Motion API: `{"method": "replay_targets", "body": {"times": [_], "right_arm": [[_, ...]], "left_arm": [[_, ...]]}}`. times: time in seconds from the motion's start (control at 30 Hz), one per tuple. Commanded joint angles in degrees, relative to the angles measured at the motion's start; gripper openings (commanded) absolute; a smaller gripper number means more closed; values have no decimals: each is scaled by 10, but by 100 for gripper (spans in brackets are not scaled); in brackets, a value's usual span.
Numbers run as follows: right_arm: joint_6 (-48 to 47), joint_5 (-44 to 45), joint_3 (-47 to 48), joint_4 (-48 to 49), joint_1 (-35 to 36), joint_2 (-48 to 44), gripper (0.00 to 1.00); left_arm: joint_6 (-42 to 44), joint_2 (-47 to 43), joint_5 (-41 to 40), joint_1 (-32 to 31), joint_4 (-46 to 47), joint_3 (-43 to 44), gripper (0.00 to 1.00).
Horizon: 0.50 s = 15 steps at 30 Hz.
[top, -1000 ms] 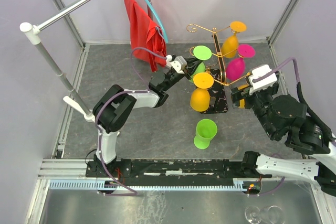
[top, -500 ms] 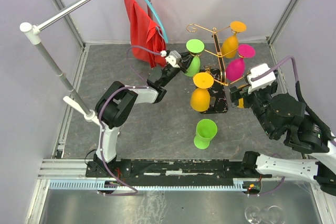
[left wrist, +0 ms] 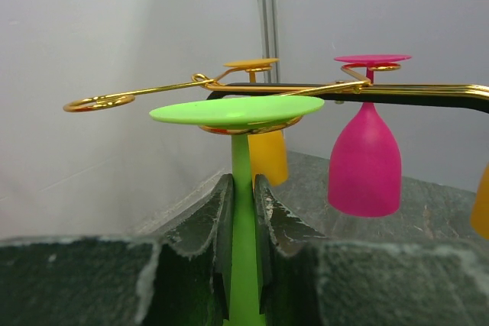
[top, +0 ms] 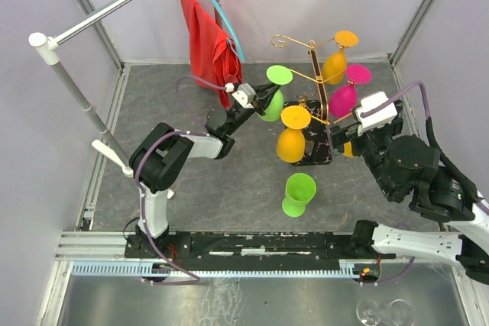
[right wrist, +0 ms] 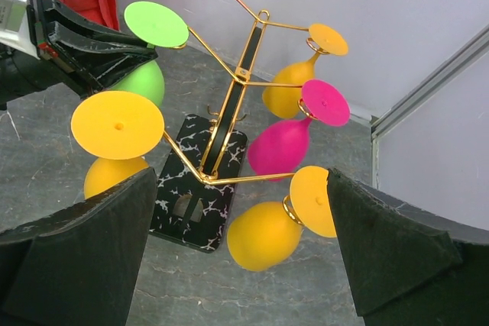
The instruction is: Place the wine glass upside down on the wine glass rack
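Observation:
The green foot [left wrist: 233, 110] is over the gold ring, so my left gripper will next move back and to the right in the overhead view, taking the stem and the ring along together.
My left gripper [top: 254, 99] is shut on the stem of a green wine glass [top: 270, 104], held upside down. In the left wrist view its fingers [left wrist: 214, 219] pinch the green stem [left wrist: 243, 211], and the green foot [left wrist: 233, 110] sits over a gold ring at an arm's end of the wine glass rack [left wrist: 137, 98]. The rack [top: 313, 74] is a gold tree on a black marbled base [top: 315, 150]. My right gripper [top: 344, 139] is open and empty, just right of the rack, facing it [right wrist: 241, 177].
Several orange and pink glasses hang upside down on the rack, such as an orange one [right wrist: 263, 234] and a pink one [right wrist: 279, 146]. Another green glass [top: 298, 192] stands upright in front of the base. A blue hanger with red cloth [top: 206, 36] hangs at the back left.
My left gripper has shifted left with the green glass, and the glass foot has moved left along the rack arm. My right arm has barely moved.

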Motion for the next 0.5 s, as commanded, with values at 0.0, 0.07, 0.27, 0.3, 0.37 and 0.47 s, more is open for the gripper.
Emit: {"method": "replay_targets", "body": {"times": [0.0,0.07,0.27,0.3,0.37,0.47], "right_arm": [[-6,14,-2,30,3,-8,100],[-6,17,-4,29,3,-10,100],[2,18,-1,14,3,-5,100],[4,19,-1,12,3,-5,100],[7,19,-3,9,3,-5,100],[12,19,-6,7,3,-9,100]], "left_arm": [[-19,-41,20,-1,50,-19,3],[-17,-47,26,-7,48,-29,3],[28,-51,2,-49,51,-50,3],[32,-51,1,-54,51,-51,3],[36,-53,-2,-67,52,-53,3],[51,-60,-13,-85,53,-62,3]]}}
